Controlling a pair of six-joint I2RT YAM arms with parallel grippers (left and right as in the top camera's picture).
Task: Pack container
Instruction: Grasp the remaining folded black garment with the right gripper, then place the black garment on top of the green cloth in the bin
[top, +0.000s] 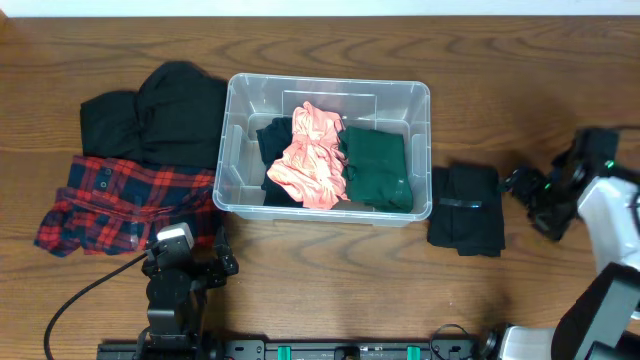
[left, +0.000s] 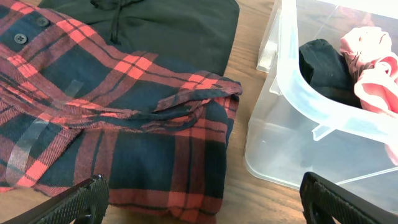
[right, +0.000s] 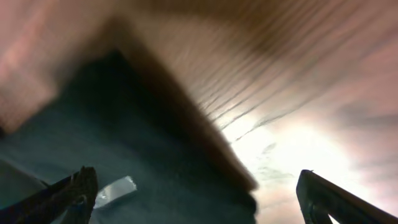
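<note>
The black garment's edge away from the container is closest to my right gripper's fingers. My right gripper should go down to the left in the overhead view, onto that edge.
The clear plastic container (top: 420, 150) stands mid-table holding a pink garment (top: 312, 155), a dark green one (top: 378, 168) and a black one (top: 275, 138). It also shows in the left wrist view (left: 298, 81). A folded black garment (top: 466, 208) with a tape strip lies right of the container; the right wrist view shows it blurred (right: 124, 155). My right gripper (top: 527, 190) is open just right of it, low over the table. My left gripper (top: 205, 262) is open and empty near the front edge, beside the red plaid shirt (top: 120, 200), which fills much of the left half of the left wrist view (left: 112, 118).
A black hooded garment (top: 160, 110) lies behind the plaid shirt, left of the container. Bare wooden table (top: 330, 270) lies in front of the container and at the far right.
</note>
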